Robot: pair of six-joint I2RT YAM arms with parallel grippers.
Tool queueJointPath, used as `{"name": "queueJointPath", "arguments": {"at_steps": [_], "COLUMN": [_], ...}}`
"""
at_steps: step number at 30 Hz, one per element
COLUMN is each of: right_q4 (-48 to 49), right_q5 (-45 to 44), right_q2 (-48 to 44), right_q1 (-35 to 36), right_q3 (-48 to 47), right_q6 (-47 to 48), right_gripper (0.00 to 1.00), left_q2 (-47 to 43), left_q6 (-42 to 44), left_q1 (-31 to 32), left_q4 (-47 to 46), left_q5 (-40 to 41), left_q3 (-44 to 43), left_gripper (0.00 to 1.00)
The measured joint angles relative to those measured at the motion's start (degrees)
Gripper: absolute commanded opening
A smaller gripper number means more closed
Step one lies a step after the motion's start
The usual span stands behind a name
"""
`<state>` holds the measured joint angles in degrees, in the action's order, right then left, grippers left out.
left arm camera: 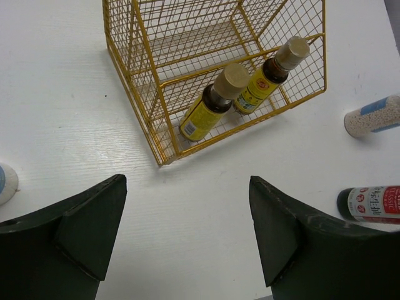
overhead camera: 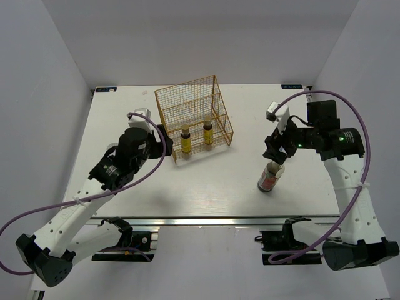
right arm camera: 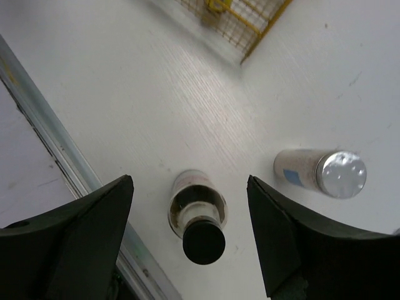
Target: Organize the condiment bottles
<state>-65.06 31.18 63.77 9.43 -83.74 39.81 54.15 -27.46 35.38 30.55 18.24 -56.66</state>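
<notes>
The dark bottle's black cap stands below the right gripper's open fingers, clear of both, so the right gripper will go down onto the cap next, one finger on each side.
Two amber-yellow bottles (overhead camera: 185, 139) (overhead camera: 207, 131) stand in the lower tier of the gold wire rack (overhead camera: 194, 106); the left wrist view shows them too (left arm camera: 209, 106) (left arm camera: 265, 74). My left gripper (overhead camera: 167, 142) (left arm camera: 187, 231) is open and empty, just left of the rack's front. The dark brown black-capped bottle (overhead camera: 270, 176) (right arm camera: 199, 215) stands upright on the table. My right gripper (overhead camera: 274, 155) (right arm camera: 189, 187) is open directly above it, a finger on each side, not touching. A white grey-lidded bottle (right arm camera: 315, 173) (left arm camera: 374, 116) stands behind the dark bottle.
The dark bottle's red label (left arm camera: 375, 204) shows at the right edge of the left wrist view. Another white object (left arm camera: 5, 182) peeks in at that view's left edge. The table's front metal rail (right arm camera: 56, 156) runs close to the dark bottle. White walls enclose the table.
</notes>
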Motion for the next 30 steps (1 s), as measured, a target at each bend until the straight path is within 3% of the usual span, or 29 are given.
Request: {"name": "queueJointPath", "arguments": {"at_steps": [15, 30], "right_q4": [3.58, 1.60], "right_q5": [-12.41, -14.80], "right_q2": [0.46, -1.40], "right_q1": [0.00, 0.00], "right_q3": [6.45, 9.03], "right_q6": [-9.42, -9.40], "right_gripper": [0.78, 0.62], "left_q2": [-2.14, -2.99], "left_q6": [0.46, 0.42], "left_q1": [0.00, 0.00], "left_q4": [-0.52, -0.55], "left_q5": [-2.38, -2.69], "left_q3": [0.94, 1.11], "left_gripper": [0.89, 0.89]}}
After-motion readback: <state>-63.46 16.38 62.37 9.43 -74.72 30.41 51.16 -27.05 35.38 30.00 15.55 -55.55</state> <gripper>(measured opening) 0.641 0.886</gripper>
